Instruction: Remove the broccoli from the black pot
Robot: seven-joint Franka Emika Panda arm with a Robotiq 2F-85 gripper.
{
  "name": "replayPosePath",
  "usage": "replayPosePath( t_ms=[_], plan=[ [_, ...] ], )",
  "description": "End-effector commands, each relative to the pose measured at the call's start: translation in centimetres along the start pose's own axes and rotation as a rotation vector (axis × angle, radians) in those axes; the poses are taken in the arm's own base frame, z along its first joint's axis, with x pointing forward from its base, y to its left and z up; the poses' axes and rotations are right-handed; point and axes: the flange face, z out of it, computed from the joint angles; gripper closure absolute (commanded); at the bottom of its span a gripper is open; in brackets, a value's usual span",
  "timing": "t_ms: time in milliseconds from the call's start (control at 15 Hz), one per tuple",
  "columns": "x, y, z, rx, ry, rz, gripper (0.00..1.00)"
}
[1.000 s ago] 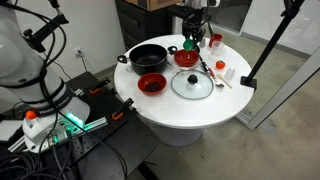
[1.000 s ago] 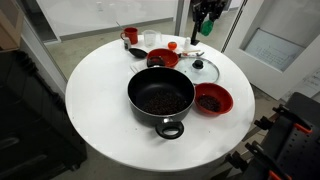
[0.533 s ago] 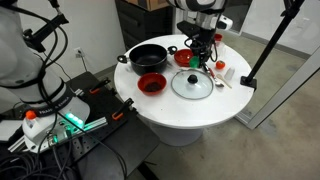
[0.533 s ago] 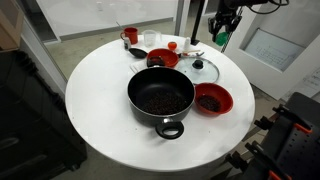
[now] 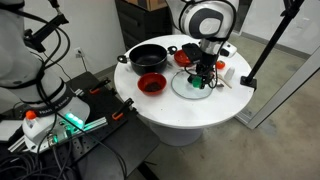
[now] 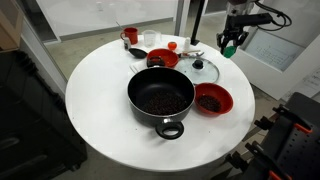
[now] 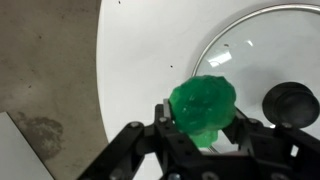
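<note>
The robot's gripper should move down, away from the glass lid, toward the bare white tabletop [image 5: 192, 110] [image 7: 150, 85] beside the lid's rim, since that clear patch leaves room to release the piece.
The broccoli [image 7: 203, 103] is a small bright green lumpy piece pinched between my gripper's [image 7: 203, 128] black fingers. In the wrist view it hangs over the white table beside the glass lid's rim. In both exterior views the gripper [image 5: 203, 76] [image 6: 231, 42] holds the broccoli [image 5: 200, 83] [image 6: 229, 46] above the table near the lid, well away from the black pot [image 5: 148, 57] [image 6: 160, 96]. The pot is wide and deep, with a dark inside and side handles.
A round glass lid [image 5: 192, 86] [image 6: 205, 70] [image 7: 262, 45] with a black knob [image 7: 291, 101] lies flat. Two red bowls [image 6: 163, 59] [image 6: 211, 99] flank it. A red cup [image 6: 131, 36], a white cup [image 6: 150, 39] and small items stand at the far edge. The table edge [image 7: 103, 90] is close.
My gripper, with the broccoli in it, has moved away from over the red bowl and down toward the glass lid near the table's edge.
</note>
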Motion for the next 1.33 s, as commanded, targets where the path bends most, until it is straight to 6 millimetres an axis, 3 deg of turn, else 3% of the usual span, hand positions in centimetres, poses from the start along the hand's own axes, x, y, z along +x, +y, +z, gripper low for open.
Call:
replayPosePath(
  t_ms=[0,600,800,933,1067,1200,1267],
  plan=[
    [0.4,0.6,3.4,-0.011,-0.005,0.050,0.77],
    [0.3,2.2,11.4,-0.070,-0.121,0.101,0.77],
    [0.4,2.3,12.8,-0.084,-0.140,0.113,0.77],
    [0.6,2.0,12.4,-0.083,-0.142,0.111,0.77],
    [0.8,1.8,12.1,-0.078,-0.144,0.109,0.28],
    [0.9,1.6,11.8,-0.072,-0.139,0.105,0.26],
    [1.0,1.5,11.6,-0.070,-0.135,0.104,0.18]
  ],
)
